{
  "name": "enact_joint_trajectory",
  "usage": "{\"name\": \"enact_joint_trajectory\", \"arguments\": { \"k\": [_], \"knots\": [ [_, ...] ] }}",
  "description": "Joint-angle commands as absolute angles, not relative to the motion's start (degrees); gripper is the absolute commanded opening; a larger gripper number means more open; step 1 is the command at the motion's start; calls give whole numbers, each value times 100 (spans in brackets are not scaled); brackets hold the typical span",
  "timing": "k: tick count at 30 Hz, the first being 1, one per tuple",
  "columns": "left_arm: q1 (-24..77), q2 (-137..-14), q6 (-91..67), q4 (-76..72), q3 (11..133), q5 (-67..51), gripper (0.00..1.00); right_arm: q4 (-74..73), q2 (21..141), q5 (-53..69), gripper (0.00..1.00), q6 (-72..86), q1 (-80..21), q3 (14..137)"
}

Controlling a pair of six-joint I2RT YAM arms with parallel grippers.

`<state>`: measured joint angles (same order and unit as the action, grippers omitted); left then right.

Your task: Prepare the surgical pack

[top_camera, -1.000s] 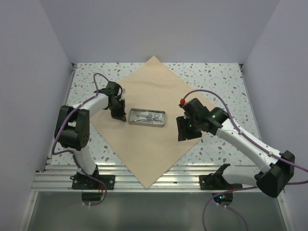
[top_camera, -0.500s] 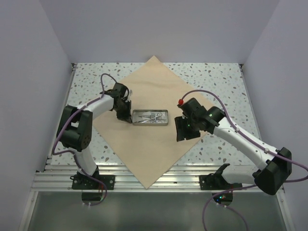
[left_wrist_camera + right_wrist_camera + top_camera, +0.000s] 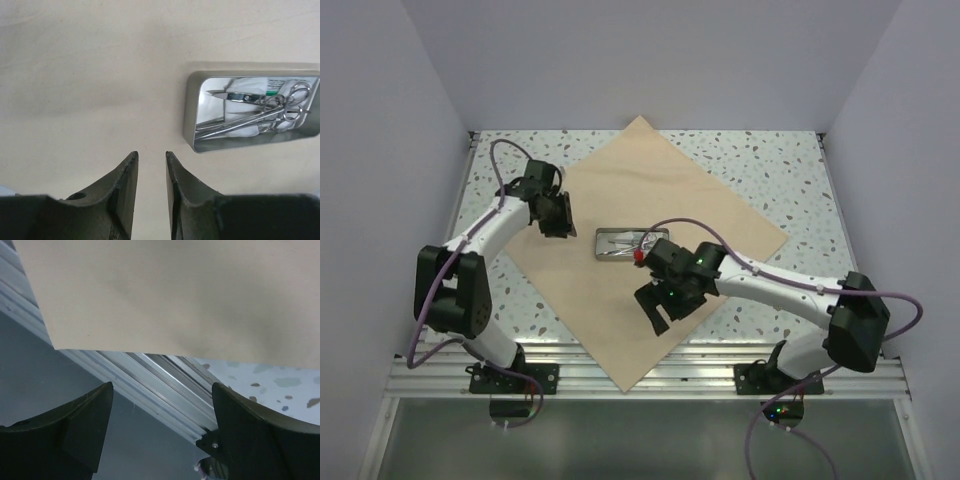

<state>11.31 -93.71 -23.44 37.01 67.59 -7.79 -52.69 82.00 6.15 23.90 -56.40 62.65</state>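
The sheet's near corner (image 3: pixel 61 344) lies out over the bar. I will next bring my right gripper down and back toward the base, onto that corner.
The surgical pack wrap is a big tan sheet (image 3: pixel 650 190) lying flat as a diamond on the speckled table. A small shiny metal tray (image 3: pixel 630 243) with scissors and forceps sits at its middle and also shows in the left wrist view (image 3: pixel 250 112). My left gripper (image 3: pixel 561 226) hovers over the sheet (image 3: pixel 100 75) left of the tray, its jaws a narrow gap apart and empty (image 3: pixel 151 156). My right gripper (image 3: pixel 658 318) is over the sheet's near part, wide open and empty (image 3: pixel 162 390). It looks down at the sheet's near corner (image 3: pixel 175 290).
An aluminium rail (image 3: pixel 165 385) runs along the table's front edge (image 3: pixel 650 375), under the sheet's near corner. Speckled tabletop (image 3: pixel 770 160) shows around the sheet. Plain walls close in the left, right and back sides.
My right gripper has swung from right of the tray to the sheet's near part. My left gripper was by the tray's left end, then rose.
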Motion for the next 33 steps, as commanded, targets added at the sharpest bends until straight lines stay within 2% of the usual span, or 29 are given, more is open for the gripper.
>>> {"name": "enact_joint_trajectory", "arguments": {
  "k": [1,5,7,9,10,17,19,23,25,33],
  "knots": [
    [1134,-8765,-2443,3928,6689,-931,33,-4914,8586,791,84,2031,-6430,6609],
    [1134,-8219,-2706,4052,6479,-932,36,-4615,9226,844,83,1943,-7179,6872],
    [1099,-7947,-2899,4087,6320,-739,34,-4544,9500,861,79,1881,-7556,7065],
    [1081,-7805,-3163,4087,6065,-529,32,-4351,9878,940,69,1890,-7760,7145],
    [1046,-7692,-3242,4096,5977,-458,32,-4281,9983,967,67,1924,-7926,7172],
    [976,-7409,-3384,4157,5608,-422,32,-3876,10459,905,59,2091,-8490,7295],
    [976,-7331,-3384,4175,5564,-474,31,-3841,10608,905,52,2153,-8665,7304],
    [976,-7155,-3393,4140,5397,-483,31,-3753,10740,660,50,2223,-8842,7339],
    [976,-7111,-3393,4148,5370,-483,31,-3727,10775,475,43,2294,-8850,7339],
    [976,-6970,-3428,4157,5274,-475,31,-3753,10854,79,42,2294,-8886,7444]
  ]
}}
